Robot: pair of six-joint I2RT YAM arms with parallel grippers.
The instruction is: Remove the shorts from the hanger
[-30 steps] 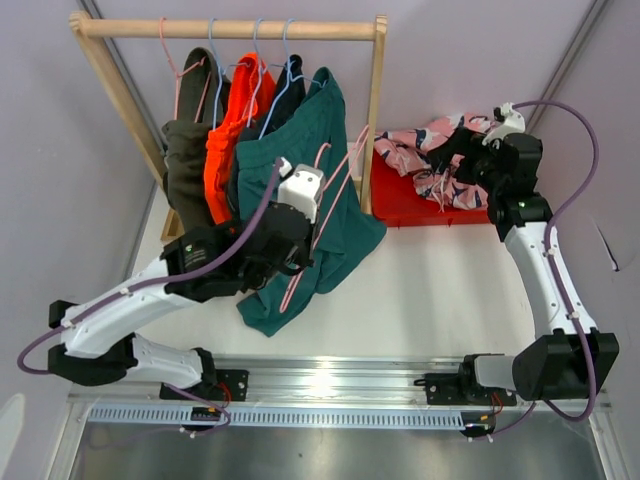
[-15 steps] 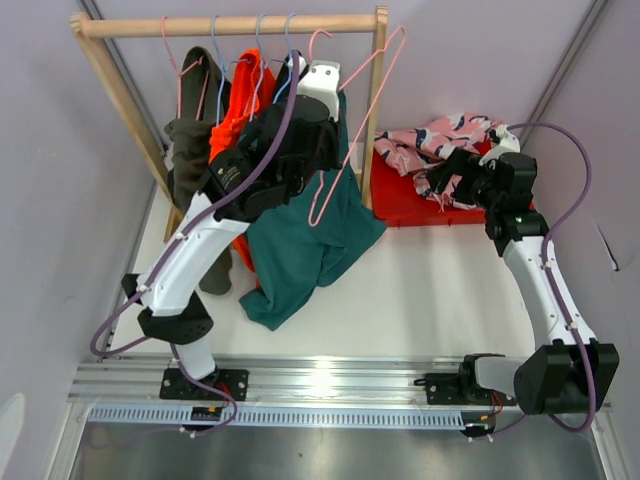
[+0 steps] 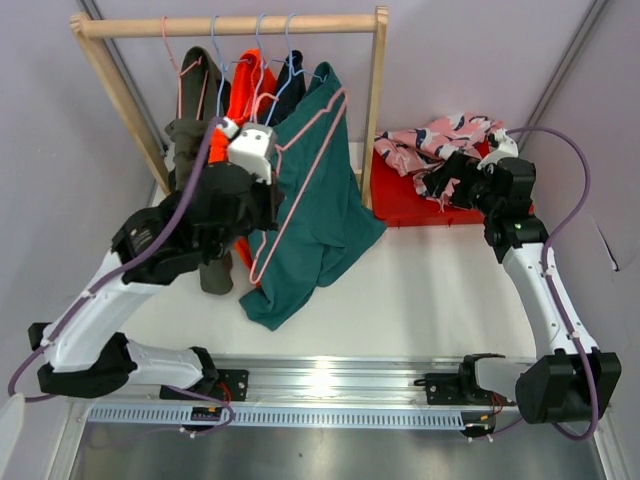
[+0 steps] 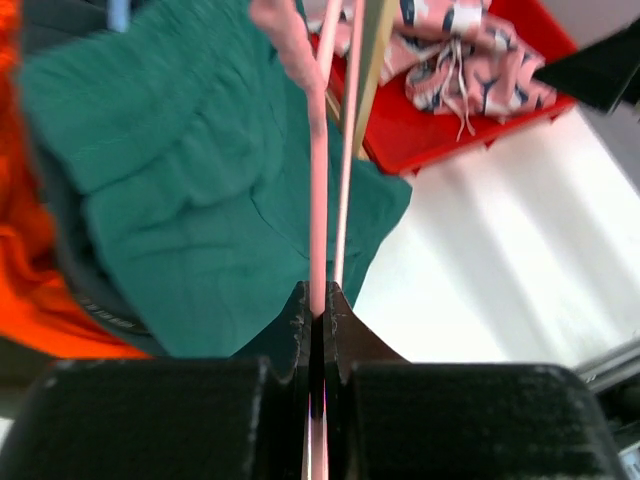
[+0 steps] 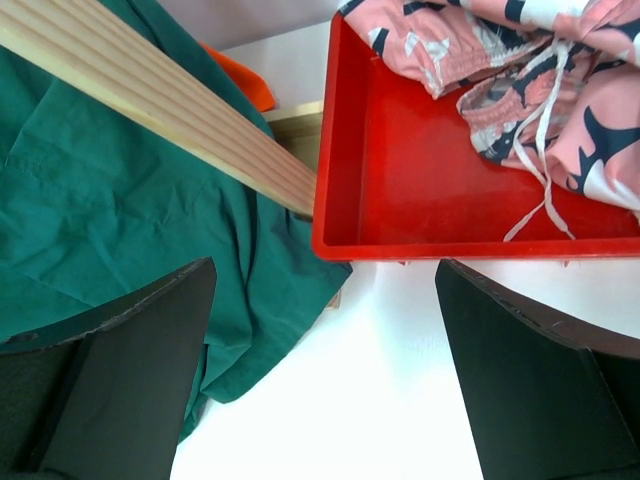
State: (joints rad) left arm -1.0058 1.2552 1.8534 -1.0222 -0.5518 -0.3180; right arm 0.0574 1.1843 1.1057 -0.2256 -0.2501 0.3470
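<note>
My left gripper will next move outward, toward the post, and release the hanger [image 3: 305, 185] on the rod's bare part [image 3: 343, 24], because that is to its right in the top view.
My left gripper [image 3: 264, 172] is shut on a bare pink wire hanger [image 3: 305, 185] and holds it tilted in front of the teal shorts [image 3: 320, 225]. These drape from the rack's right end down onto the table. In the left wrist view the gripper [image 4: 318, 300] pinches the hanger wire [image 4: 318, 180] over the teal shorts [image 4: 190, 190]. The olive shorts [image 3: 188, 150], orange shorts [image 3: 240, 100] and navy shorts [image 3: 292, 82] hang on the rod. The pink printed shorts [image 3: 440, 140] lie in the red tray [image 3: 405, 210]. My right gripper [image 3: 447, 178] is open and empty above the tray's near edge.
A wooden rack stands at the back, with its rod [image 3: 230, 27] and its right post [image 3: 374, 120] beside the tray. The right wrist view shows the gripper [image 5: 325, 270], the post [image 5: 170, 110], the tray's rim [image 5: 400, 245], the teal shorts [image 5: 120, 210] and white table.
My left arm lifted the pink hanger from low over the teal shorts up to the rod, then brought it down and left. My right gripper shifted slightly, then stayed.
</note>
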